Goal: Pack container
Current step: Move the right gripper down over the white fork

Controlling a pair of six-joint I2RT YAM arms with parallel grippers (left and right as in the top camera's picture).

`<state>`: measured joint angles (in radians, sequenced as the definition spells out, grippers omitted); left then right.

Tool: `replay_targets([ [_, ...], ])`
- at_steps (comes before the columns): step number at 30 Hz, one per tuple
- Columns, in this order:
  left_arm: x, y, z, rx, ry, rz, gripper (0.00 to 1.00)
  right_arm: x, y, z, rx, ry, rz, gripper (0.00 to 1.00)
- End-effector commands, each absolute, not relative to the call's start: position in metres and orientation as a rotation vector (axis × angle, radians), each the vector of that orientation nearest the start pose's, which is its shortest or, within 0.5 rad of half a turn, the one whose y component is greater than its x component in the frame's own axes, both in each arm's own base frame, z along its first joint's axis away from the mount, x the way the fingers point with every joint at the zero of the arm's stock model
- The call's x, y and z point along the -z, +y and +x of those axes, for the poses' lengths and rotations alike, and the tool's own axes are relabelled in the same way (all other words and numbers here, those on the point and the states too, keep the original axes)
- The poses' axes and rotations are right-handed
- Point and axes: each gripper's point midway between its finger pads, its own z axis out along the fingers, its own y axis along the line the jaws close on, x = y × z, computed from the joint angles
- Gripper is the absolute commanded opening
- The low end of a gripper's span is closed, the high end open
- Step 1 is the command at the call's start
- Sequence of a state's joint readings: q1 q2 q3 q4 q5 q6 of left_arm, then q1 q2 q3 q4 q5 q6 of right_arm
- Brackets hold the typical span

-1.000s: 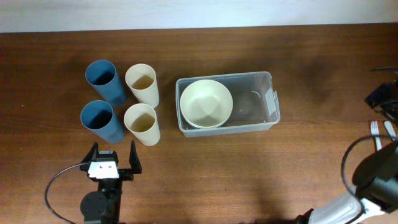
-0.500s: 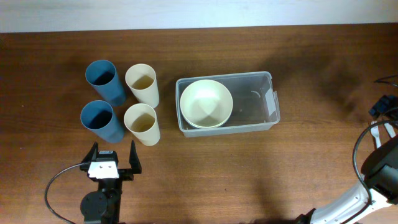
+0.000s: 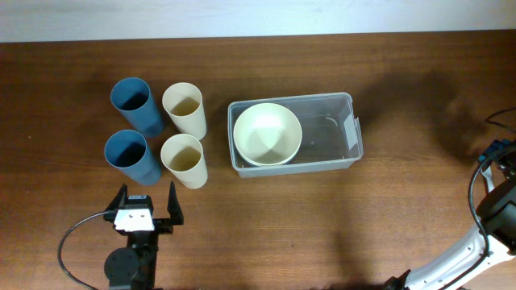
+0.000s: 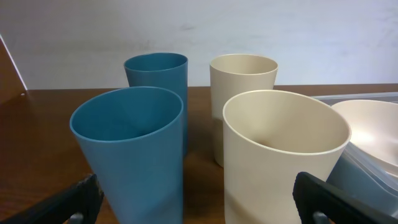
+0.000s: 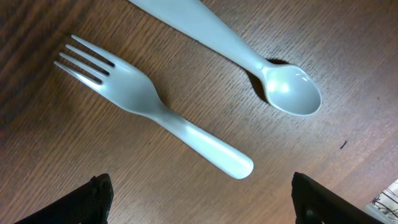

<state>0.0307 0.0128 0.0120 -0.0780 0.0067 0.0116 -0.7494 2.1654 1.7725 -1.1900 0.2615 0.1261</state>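
The fork lies flat ahead of my right gripper's open fingers, so the gripper should go down and shift toward the fork's tined end, onto the fork's narrow neck.
The clear plastic container (image 3: pixel 326 133) stands right of the table's middle, with a cream bowl (image 3: pixel 267 133) in its left half. Left of it are two blue cups (image 3: pixel 131 103) and two cream cups (image 3: pixel 184 109). My left gripper (image 3: pixel 146 205) is open just in front of the cups; the left wrist view shows the near blue cup (image 4: pixel 130 149) and near cream cup (image 4: pixel 283 155) ahead of its fingers. My right gripper (image 5: pixel 202 205) hangs open at the table's right edge over a white fork (image 5: pixel 155 112) and a white spoon (image 5: pixel 249 56), holding nothing.
The right arm (image 3: pixel 493 205) and its cables reach in at the right edge and cover the spoon and part of the fork in the overhead view. A white wall runs behind the table's far edge. The container's rim (image 4: pixel 360 98) shows at the right of the left wrist view.
The right arm has swung toward the table's right edge and come over the fork and spoon, hiding the spoon and part of the fork from overhead. The left arm has not moved.
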Motion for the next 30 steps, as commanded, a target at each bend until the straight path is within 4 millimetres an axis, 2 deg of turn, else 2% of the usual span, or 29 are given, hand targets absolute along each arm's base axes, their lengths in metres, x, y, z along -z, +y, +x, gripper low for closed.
replay_targets([
  [1, -0.156, 0.008, 0.246, -0.048, 1.652, -0.003, 1.0, -0.035, -0.311, 0.263, 0.393, 2.967, 1.369, 0.86],
  [9, -0.156, 0.008, 0.246, -0.048, 1.652, -0.003, 1.0, -0.006, -0.306, 0.259, 0.363, 3.021, 1.38, 0.86],
  [13, -0.156, 0.008, 0.246, -0.048, 1.652, -0.002, 1.0, 0.002, -0.304, 0.26, 0.341, 3.011, 1.378, 0.86],
  [20, -0.156, 0.008, 0.246, -0.048, 1.652, -0.003, 1.0, 0.018, -0.294, 0.27, 0.22, 3.012, 1.296, 0.85],
  [30, -0.156, 0.008, 0.246, -0.048, 1.652, -0.003, 1.0, 0.037, -0.281, 0.281, 0.058, 3.052, 1.087, 0.84],
])
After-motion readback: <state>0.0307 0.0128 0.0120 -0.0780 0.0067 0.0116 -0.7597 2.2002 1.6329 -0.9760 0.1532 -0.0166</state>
